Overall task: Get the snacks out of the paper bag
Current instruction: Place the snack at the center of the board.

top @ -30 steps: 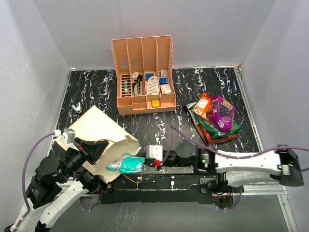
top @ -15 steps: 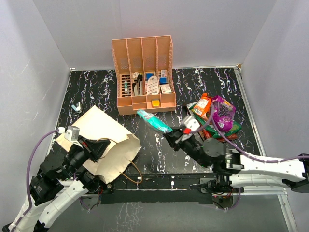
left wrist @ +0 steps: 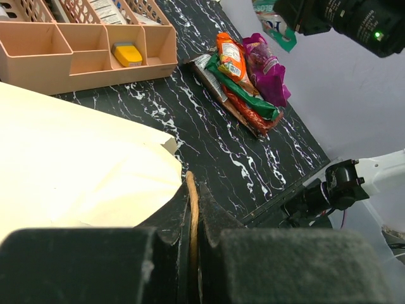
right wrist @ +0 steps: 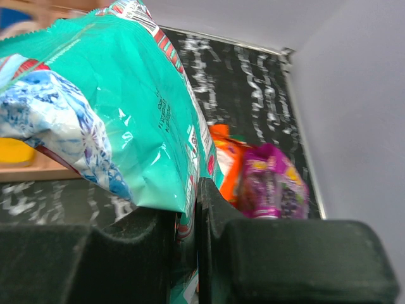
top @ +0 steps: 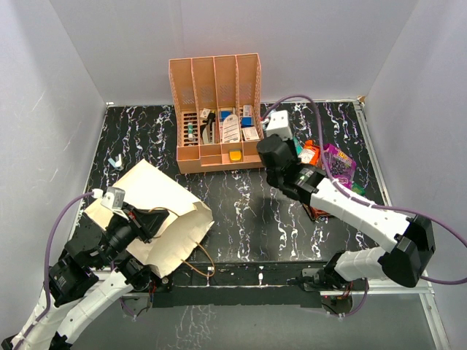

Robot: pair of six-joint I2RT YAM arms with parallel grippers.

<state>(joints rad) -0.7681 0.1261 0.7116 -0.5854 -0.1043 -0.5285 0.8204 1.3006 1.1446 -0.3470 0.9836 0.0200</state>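
Note:
The purple packet lies below my right gripper on the right in the top view, so my right gripper should go down on that side and let go of the teal-white packet [right wrist: 114,107].
The tan paper bag [top: 149,204] lies on its side at the near left. My left gripper [top: 162,221] is shut on its brown cord handle [left wrist: 192,206]; the bag's tan side [left wrist: 76,158] fills the left of the left wrist view. My right gripper [top: 292,146] is shut on the teal-white snack packet [right wrist: 114,107], held in the air beside the pile. The packet is mostly hidden under the arm from above and shows in the left wrist view [left wrist: 274,30]. The pile has orange [top: 309,157], purple [top: 337,166], green [top: 352,195] and red [left wrist: 250,115] packets.
The peach slotted organizer [top: 217,80] with small boxes and bottles stands at the back middle, just left of my right wrist. A small pale object [top: 113,160] lies at the far left. Grey walls close in the left, back and right sides.
My right gripper has lifted the teal-white packet from the bag's mouth and carried it back and right to the snack pile. My left gripper still holds the cord handle.

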